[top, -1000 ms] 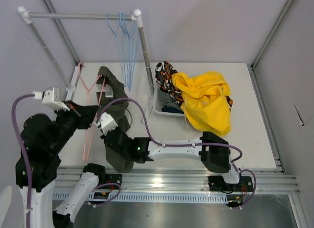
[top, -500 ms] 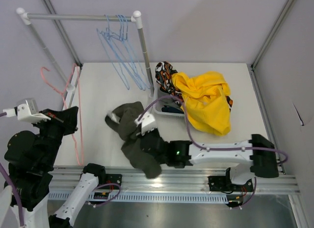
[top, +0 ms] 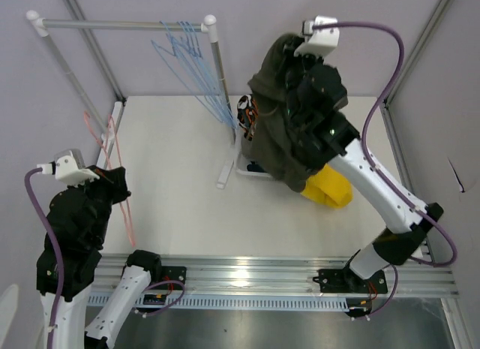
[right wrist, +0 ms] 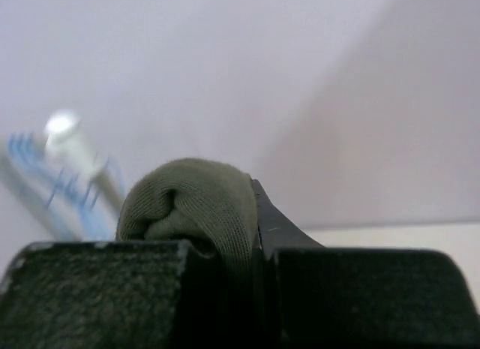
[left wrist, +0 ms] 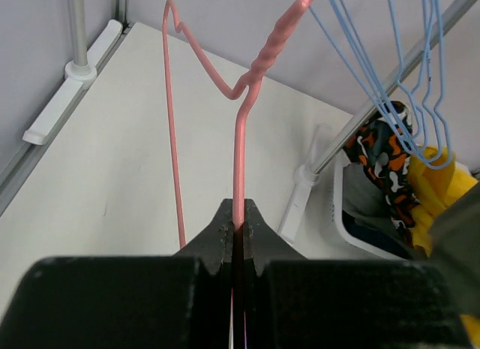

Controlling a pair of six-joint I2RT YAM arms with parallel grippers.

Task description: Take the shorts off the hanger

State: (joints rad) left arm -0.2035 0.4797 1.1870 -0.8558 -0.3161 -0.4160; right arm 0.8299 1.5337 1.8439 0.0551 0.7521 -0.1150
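I will lower the olive green shorts with my right gripper, tilting downward, from high over the white basket onto the yellow shorts (top: 328, 187) to release the fold.
The olive green shorts (top: 274, 131) hang in the air over the white basket (top: 241, 167), bunched in my right gripper (top: 289, 64), which is raised high and shut on them. The right wrist view shows a fold of that olive cloth (right wrist: 196, 203) pinched in the right gripper (right wrist: 251, 236). Yellow shorts (top: 330, 185) and orange-black-white patterned shorts (top: 251, 112) lie in the basket, partly hidden behind the olive pair. My left gripper (top: 116, 185) at the left edge is shut on a bare pink hanger (top: 127, 214); its wire (left wrist: 244, 124) runs up from the left gripper (left wrist: 238, 225).
Several blue wire hangers (top: 191, 56) hang on the white rail (top: 112, 24) at the back, slanted toward its right post (top: 223, 94). The rack's foot (top: 225, 172) stands beside the basket. Frame posts and walls enclose the table at the left, back and right.
My right arm has swung up and back to the right, carrying the olive shorts from the table's front to above the basket. The left arm lowered the pink hanger slightly. The blue hangers swung.
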